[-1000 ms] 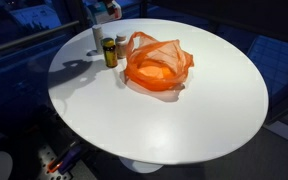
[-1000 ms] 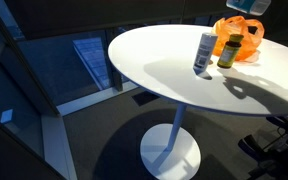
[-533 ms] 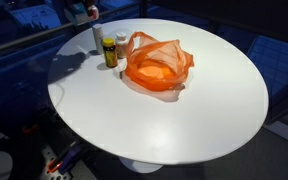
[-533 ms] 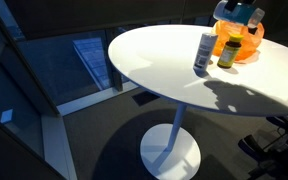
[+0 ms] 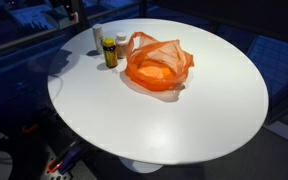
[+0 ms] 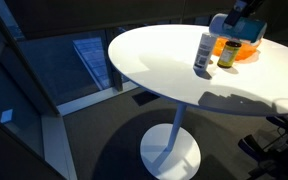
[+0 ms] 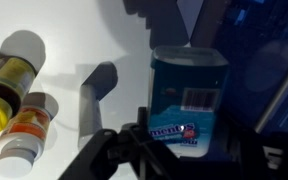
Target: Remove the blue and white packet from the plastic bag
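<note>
My gripper lowers the packet onto the bare tabletop beside the white bottle next and releases it there, since that clear spot lies below my gripper.
The blue and white packet (image 7: 189,95) is gripped upright between my gripper's fingers (image 7: 179,142) in the wrist view, above the white table. In the first exterior view my gripper (image 5: 69,12) (image 6: 244,14) hangs at the table's edge beyond the bottles, away from the orange plastic bag (image 5: 156,65) (image 6: 248,52). The packet (image 6: 220,24) shows pale below the gripper in an exterior view. The bag lies open and crumpled on the table.
A yellow-labelled bottle (image 5: 109,50) (image 6: 227,52) (image 7: 4,85) and a white bottle (image 5: 96,39) (image 6: 204,52) stand beside the bag; a small white bottle (image 7: 26,125) shows too. The round white table (image 5: 184,130) (image 6: 154,70) drops off to dark floor.
My gripper has carried the packet along the table's edge beyond the bottles, and a little lower.
</note>
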Motion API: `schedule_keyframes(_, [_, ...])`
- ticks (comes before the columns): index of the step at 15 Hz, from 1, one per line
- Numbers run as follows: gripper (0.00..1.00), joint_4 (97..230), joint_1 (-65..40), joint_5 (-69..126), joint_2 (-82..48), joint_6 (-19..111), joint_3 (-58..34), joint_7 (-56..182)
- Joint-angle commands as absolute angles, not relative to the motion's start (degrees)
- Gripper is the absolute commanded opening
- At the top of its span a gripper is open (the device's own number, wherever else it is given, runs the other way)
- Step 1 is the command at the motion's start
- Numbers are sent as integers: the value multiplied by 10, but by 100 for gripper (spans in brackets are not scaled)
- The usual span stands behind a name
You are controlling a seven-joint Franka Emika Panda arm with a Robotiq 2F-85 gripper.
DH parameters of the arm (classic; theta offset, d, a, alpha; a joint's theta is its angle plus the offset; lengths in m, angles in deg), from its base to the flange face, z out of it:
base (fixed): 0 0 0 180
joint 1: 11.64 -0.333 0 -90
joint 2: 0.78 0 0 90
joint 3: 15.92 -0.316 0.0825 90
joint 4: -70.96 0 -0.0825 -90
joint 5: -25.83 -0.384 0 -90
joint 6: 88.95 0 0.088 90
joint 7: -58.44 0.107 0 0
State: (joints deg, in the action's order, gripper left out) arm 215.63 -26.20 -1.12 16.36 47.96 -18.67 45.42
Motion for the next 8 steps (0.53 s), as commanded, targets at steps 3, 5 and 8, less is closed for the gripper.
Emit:
schedule_keyframes(3, [40, 2184, -272, -61, 154, 501, -181, 371])
schedule_keyframes(5, [40, 2193, -274, -71, 144, 514, -182, 353])
schedule_keyframes(8, [40, 2202, -272, -82, 125, 531, -184, 335])
